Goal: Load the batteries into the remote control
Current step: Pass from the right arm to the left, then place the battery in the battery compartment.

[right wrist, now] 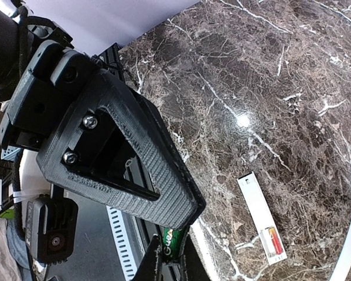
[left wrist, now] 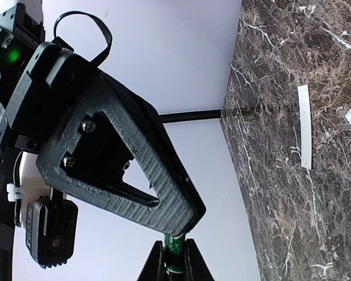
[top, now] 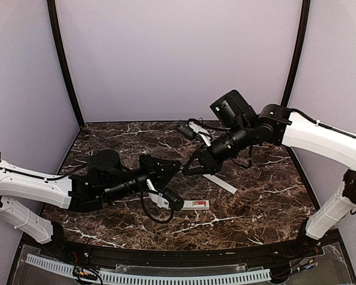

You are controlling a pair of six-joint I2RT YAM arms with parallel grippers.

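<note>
My left gripper will tip down next, lower the green battery into the remote's empty slot point(top: 199, 206) beside the red battery, below the gripper, and release.
A green battery point(left wrist: 176, 253) is pinched between the fingers of my left gripper point(left wrist: 175, 250). My right gripper point(right wrist: 172, 250) is shut on the same green battery point(right wrist: 174, 241) from the opposite end. The two grippers meet tip to tip above the table's middle, left gripper point(top: 179, 167) against right gripper point(top: 187, 170), and the cell is hidden there. The white remote control point(top: 195, 205) lies flat on the marble below them. A red battery point(right wrist: 275, 240) sits in the open end of the remote control point(right wrist: 257, 205).
A thin flat white strip point(top: 220, 183) lies on the marble table point(top: 267, 202) just right of the remote; it also shows as the strip point(left wrist: 305, 126) in the left wrist view. The purple back wall point(top: 178, 59) and black corner posts enclose the table.
</note>
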